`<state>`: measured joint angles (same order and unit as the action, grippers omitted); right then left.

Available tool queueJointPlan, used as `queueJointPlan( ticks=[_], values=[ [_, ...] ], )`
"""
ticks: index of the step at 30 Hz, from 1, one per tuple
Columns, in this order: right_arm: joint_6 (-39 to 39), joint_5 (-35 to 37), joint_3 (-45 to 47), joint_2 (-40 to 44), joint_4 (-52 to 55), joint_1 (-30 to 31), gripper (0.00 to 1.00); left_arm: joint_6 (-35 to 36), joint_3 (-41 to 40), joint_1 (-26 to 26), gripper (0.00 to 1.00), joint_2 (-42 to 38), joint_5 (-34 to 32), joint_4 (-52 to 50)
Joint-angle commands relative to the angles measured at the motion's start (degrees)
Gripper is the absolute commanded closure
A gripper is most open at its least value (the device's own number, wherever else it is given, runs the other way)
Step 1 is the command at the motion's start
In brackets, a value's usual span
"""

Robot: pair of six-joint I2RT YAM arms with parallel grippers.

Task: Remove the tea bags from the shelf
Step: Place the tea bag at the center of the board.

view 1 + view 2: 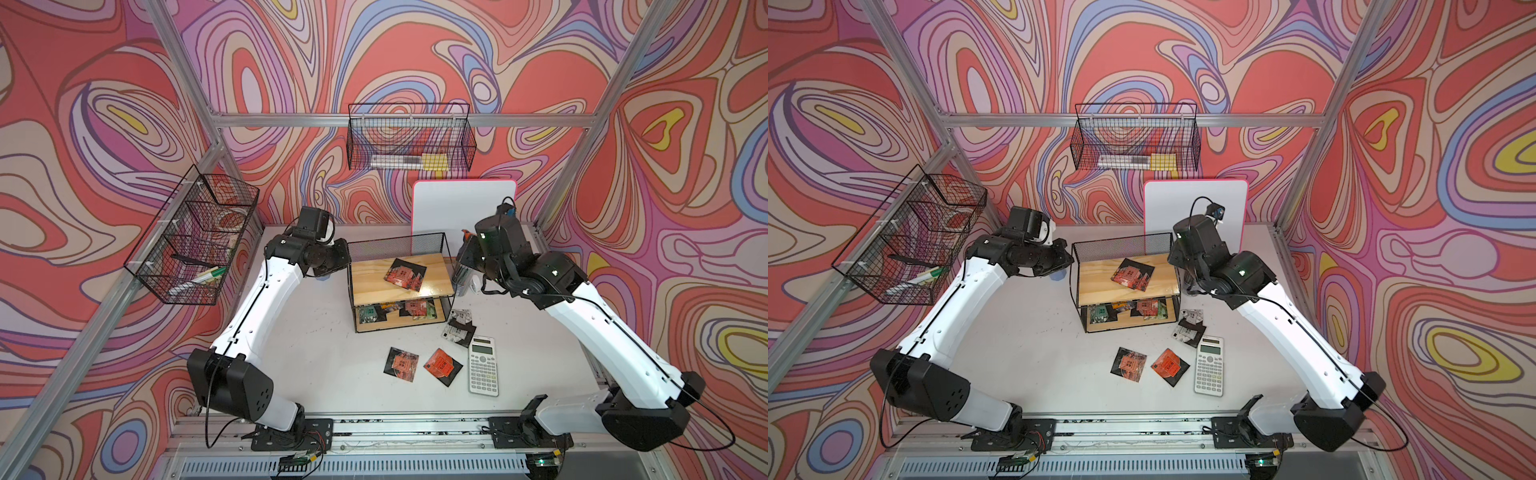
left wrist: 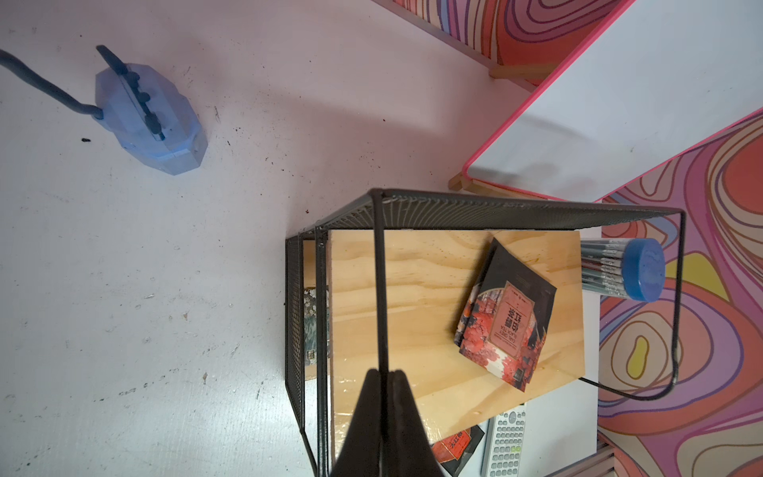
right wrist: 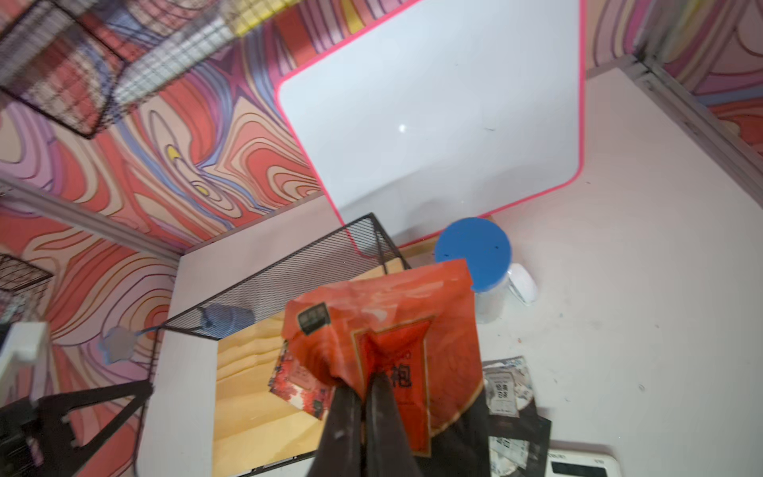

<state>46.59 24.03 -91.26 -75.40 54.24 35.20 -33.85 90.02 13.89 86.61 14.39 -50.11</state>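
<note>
I will move my right gripper back and down to the silver tea bags and let go onto them, because they are clear of the shelf (image 1: 374, 282).
The shelf (image 1: 374, 282) stands mid-table, with a black wire frame and two wooden boards. Black-and-red tea bags (image 1: 405, 274) lie stacked on its top board (image 2: 413, 289), and several more (image 1: 399, 311) lie on the lower board. My left gripper (image 2: 386, 373) is shut on the shelf's upper wire bar at its left end. Beside the shelf's right end, my right gripper (image 3: 365, 380) is shut on a crumpled orange tea bag (image 3: 392, 314) held in the air. Two black-and-orange tea bags (image 1: 419, 365) and silver ones (image 1: 459, 326) lie on the table in front.
A white calculator (image 1: 484, 365) lies front right. A pink-rimmed whiteboard (image 1: 463, 208) leans behind the shelf. A blue-lidded jar of pencils (image 3: 472, 250) stands at the shelf's right end, under my right arm. A blue corded object (image 2: 148, 115) lies left. Wire baskets (image 1: 409, 141) hang on the walls.
</note>
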Motion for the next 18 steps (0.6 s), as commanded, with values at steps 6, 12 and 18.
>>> queueJointPlan(
  ticks=[6, 12, 18],
  values=[
    [7.90, -9.53, 17.75, 8.94, -2.43, -7.02, 1.00, 2.30, -0.59, 0.01, 1.00, 1.40, -0.73, -2.01],
    [11.77, -13.32, 28.37, 12.12, -5.11, -7.87, 1.00, 2.35, -0.76, 0.00, 1.00, 1.28, -0.90, -2.11],
    [15.05, -16.08, 34.98, 12.57, -8.71, -8.95, 1.00, 2.31, -0.64, 0.04, 1.00, 1.45, -0.62, -2.10]
  ],
)
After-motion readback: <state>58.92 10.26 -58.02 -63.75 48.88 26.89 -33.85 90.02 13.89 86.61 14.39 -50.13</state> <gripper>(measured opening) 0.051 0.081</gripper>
